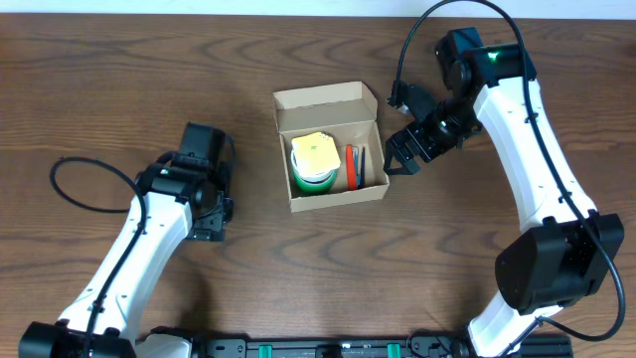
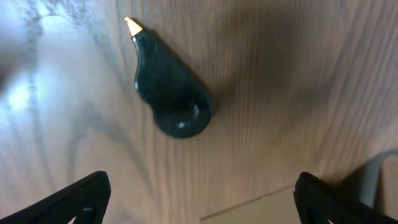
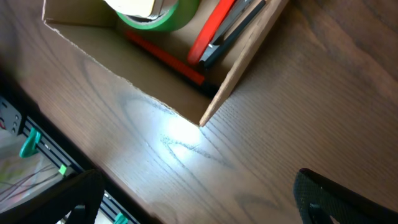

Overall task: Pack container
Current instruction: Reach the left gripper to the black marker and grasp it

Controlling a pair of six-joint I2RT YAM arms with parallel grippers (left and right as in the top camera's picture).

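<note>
My left gripper is open above the dark green thing's wide rounded end point(image 2: 181, 117), the end nearest its fingers, so next it will go down and close on that end.
The container point(image 1: 284, 151) is a small tan cardboard box in the middle of the table, its flap lid point(image 1: 323, 97) open toward the far side. Inside stand a green tape roll point(image 1: 312, 175) topped by a yellow pad point(image 1: 314, 148) and red and black flat items point(image 1: 356, 166). My right gripper point(image 1: 400, 155) hovers open just right of the box; its wrist view shows the box corner point(image 3: 208, 112), the tape roll point(image 3: 163, 18) and the red items point(image 3: 211, 34). My left gripper point(image 1: 209, 214) is open, left of the box, over a dark green teardrop-shaped thing point(image 2: 171, 90) with a yellow tip.
The dark wooden table point(image 1: 119, 80) spreads round the box. Its near edge with a black rail point(image 3: 37, 146) shows in the right wrist view. A black cable point(image 1: 84, 189) loops beside the left arm. The dark green thing is hidden under the left arm in the overhead view.
</note>
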